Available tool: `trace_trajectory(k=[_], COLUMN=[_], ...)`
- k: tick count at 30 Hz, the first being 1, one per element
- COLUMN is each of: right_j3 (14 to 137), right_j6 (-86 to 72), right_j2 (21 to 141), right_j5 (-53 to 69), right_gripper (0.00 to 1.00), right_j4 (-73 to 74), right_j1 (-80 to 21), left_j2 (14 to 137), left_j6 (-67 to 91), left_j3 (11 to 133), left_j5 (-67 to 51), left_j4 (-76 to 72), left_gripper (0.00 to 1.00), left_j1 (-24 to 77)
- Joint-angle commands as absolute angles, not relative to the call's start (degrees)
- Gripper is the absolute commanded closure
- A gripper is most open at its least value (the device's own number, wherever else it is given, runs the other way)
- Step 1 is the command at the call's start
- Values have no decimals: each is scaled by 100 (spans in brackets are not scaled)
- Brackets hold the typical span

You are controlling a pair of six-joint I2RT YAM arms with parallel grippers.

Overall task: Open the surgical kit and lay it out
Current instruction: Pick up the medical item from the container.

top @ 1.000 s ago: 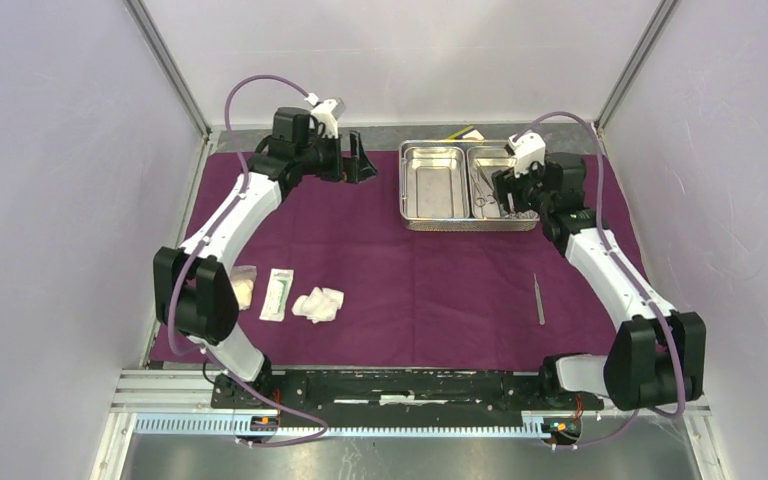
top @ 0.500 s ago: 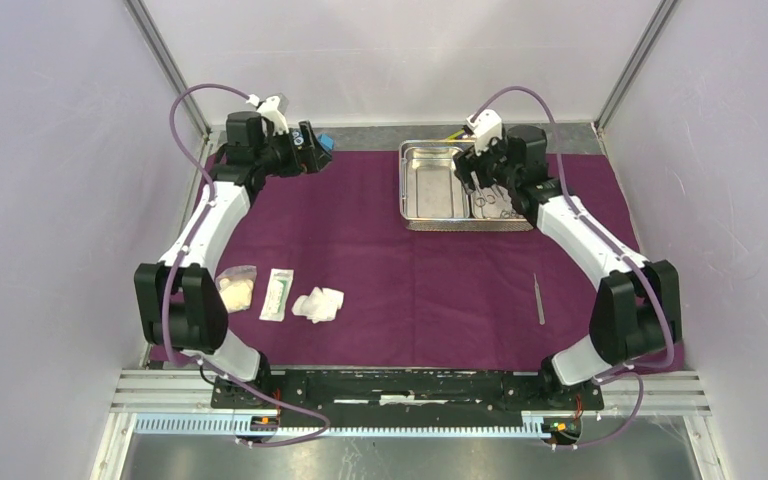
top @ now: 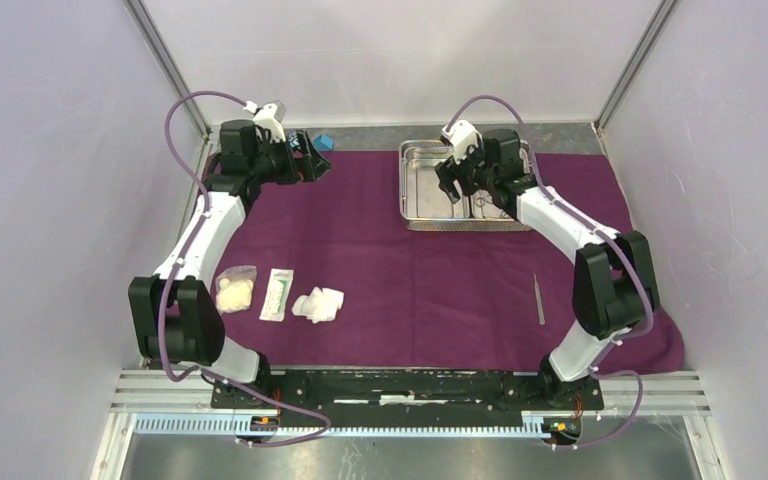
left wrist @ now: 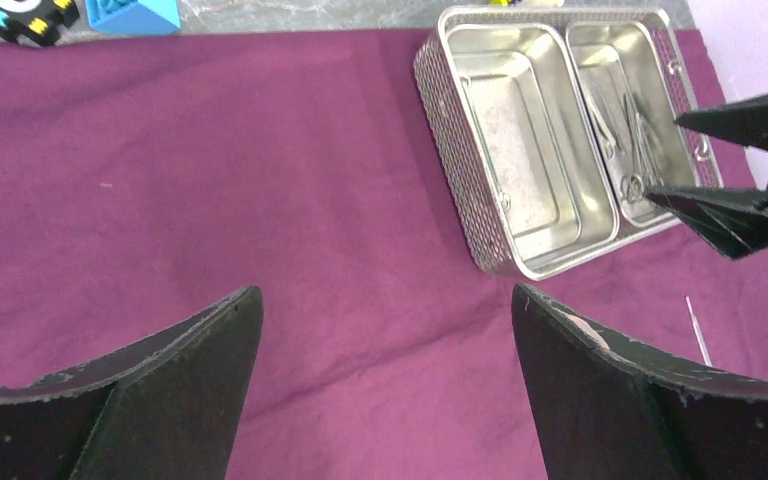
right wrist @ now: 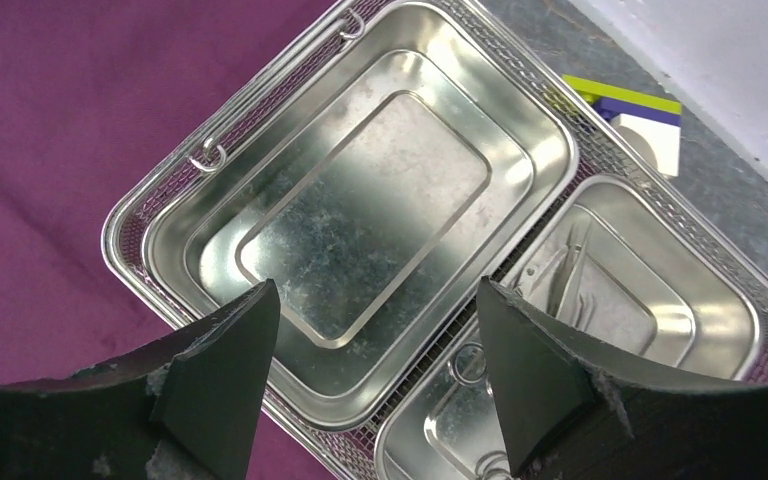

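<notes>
The tray's other section is bare. My right gripper needs to move to its right in the top view next and go down to the slim steel tweezers.
The dark-purple cloth wrap (top: 420, 270) lies spread flat. On its far edge stands the steel tray (top: 405, 190). Its left compartment is bare, and slim steel clamps (right wrist: 570, 275) lie in the right one. My right gripper (top: 457, 185) hangs open over the tray's divider (right wrist: 375, 285), holding nothing. My left gripper (top: 310, 160) is open above bare cloth at the far left (left wrist: 385, 295). Tweezers (top: 539, 298) lie on the cloth to the right. A clear bag of cotton balls, a gauze wad (top: 319, 304) (top: 235, 290) and a flat white packet (top: 278, 294) lie at the near left.
A blue block (top: 325, 141) and a black block (left wrist: 25, 15) sit on the grey surface beyond the cloth's far left edge. A yellow-purple-white block (right wrist: 640, 120) sits behind the tray. Frame posts and walls close in both far corners.
My left gripper swung left. My right gripper shifted left from the tray's right compartment to above its divider. Both stayed open.
</notes>
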State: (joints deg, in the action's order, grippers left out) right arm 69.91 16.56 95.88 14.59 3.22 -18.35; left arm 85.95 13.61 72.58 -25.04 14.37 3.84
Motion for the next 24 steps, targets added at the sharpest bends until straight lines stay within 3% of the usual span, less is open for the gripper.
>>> trace_trajectory(k=[1, 8, 24], right_j3=[7416, 7485, 8849], right_j6=[1743, 1953, 1816], right_j2=[9841, 9990, 11223], right_j5=[1378, 675, 711], right_gripper=[22, 25, 42], right_j4=[436, 574, 1523], right_j1=[-1878, -1805, -797], left_j2=[8291, 8044, 7959], left_j6=[917, 580, 351], left_j3=[7018, 6857, 7046], left_j5=[-2856, -2816, -2874], left_j4=[1354, 1536, 2074], left_gripper=[0, 0, 0], left_j1=[356, 357, 362])
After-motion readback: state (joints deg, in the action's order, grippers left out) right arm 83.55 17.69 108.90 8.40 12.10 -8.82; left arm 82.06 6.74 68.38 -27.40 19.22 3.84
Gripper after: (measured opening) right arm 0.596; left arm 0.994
